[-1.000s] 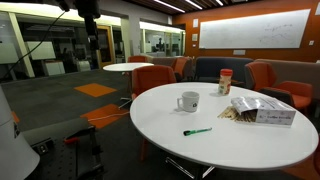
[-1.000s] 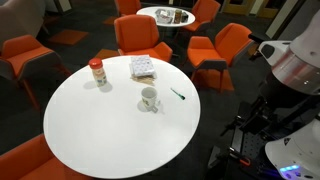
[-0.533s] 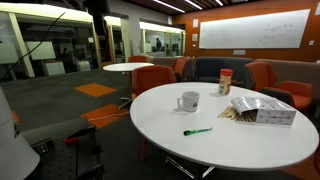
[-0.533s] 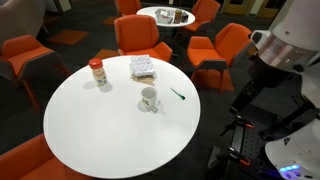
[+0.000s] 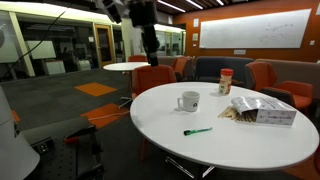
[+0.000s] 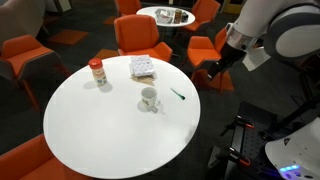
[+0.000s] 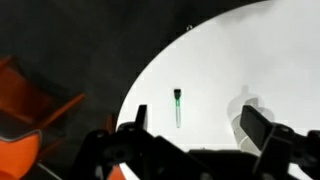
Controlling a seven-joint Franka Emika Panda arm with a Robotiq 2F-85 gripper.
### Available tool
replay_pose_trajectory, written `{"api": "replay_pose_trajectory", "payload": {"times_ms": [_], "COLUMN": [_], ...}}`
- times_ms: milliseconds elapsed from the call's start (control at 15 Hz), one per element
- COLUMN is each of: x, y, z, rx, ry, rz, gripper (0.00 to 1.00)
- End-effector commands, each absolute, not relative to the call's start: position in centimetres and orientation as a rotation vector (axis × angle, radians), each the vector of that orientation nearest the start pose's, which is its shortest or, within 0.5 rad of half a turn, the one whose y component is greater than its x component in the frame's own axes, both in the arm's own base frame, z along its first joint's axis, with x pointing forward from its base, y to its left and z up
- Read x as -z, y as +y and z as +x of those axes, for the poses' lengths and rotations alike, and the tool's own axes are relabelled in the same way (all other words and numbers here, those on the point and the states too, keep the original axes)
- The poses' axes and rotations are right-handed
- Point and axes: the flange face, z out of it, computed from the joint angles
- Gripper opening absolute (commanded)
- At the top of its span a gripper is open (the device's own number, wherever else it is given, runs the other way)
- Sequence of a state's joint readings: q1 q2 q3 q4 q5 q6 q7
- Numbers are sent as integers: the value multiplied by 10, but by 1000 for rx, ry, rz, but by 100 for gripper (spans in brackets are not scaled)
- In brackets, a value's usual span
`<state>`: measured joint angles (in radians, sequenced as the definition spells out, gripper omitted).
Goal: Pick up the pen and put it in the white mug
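The green pen is flat on the table and shows between my fingers, so I will lower my open gripper down over the table onto the pen (image 5: 197,130) (image 7: 177,108).
The green pen (image 5: 197,131) lies flat on the round white table (image 5: 240,145), near its front edge; it also shows in the other exterior view (image 6: 178,95) and the wrist view (image 7: 177,105). The white mug (image 5: 188,101) stands upright a little beyond the pen, and in an exterior view (image 6: 148,98) it stands beside the pen. In the wrist view the mug (image 7: 243,108) is blurred and partly behind a finger. My gripper (image 7: 198,125) is open and empty, high above the table's edge (image 6: 213,68), with the pen showing between its fingers.
A jar with a red lid (image 5: 225,80) and a box of wooden stirrers stand at the table's far side. Orange chairs (image 6: 140,35) ring the table. A second round table (image 5: 128,67) stands behind.
The arm has swung in from the side toward the table and now hangs over its edge. Pen, mug and jar have not moved.
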<state>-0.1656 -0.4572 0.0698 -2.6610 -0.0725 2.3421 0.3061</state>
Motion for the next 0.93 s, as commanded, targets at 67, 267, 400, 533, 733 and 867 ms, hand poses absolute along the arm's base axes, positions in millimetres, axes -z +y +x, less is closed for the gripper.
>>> {"api": "replay_pose_trajectory", "payload": {"times_ms": [67,267,400,533,733,867], "x": [-348,-313,-285,-258,-214,-193], "y": [-66,-82,-94,-102,-104,-104], "z": [442,469,484,495,510,520], "rx": [241,193,135,60,-32,-68], "ry": [592,575,591,588,573,555], "rz": [-3164,-3177,-3173,-3179,-3169,-3161], "gripper": [100,100,100,100,100,100]}}
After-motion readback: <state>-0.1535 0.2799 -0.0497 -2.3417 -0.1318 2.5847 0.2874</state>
